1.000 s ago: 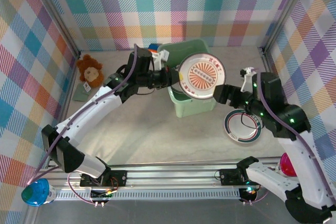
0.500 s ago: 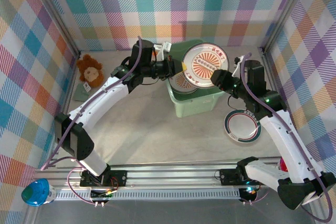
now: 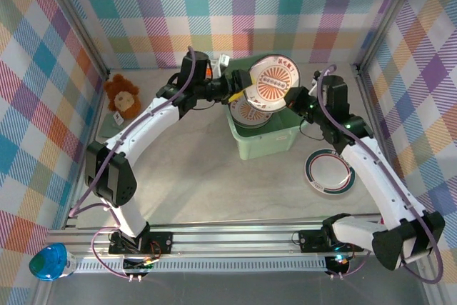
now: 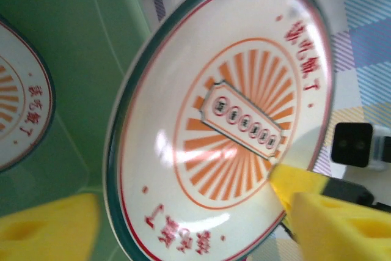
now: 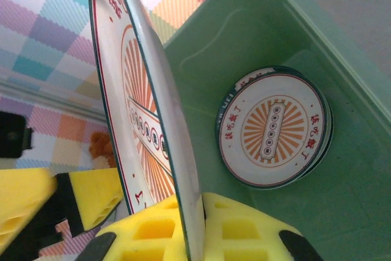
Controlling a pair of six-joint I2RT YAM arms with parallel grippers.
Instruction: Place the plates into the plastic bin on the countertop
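My right gripper brings the tilted plate down onto the stack of sunburst plates next and releases the plate's rim there, since the stack lies below on the bin's bottom.
A white plate with an orange sunburst centre hangs tilted on edge above the mint-green plastic bin. My right gripper is shut on its rim, with yellow pads pressed on both faces of the plate. My left gripper is open at the plate's other side, its fingers spread wide around the plate. A short stack of sunburst plates lies flat on the bin's floor. A teal-rimmed plate rests on the countertop to the right of the bin.
A stuffed lion toy sits at the left, with a small card in front of it. A blue-orange block stands behind the bin's left corner. Plaid walls close in the back and both sides.
The right gripper came in and shut on the plate's rim, and the left gripper opened and let go. The plate moved back and now hangs over the bin.
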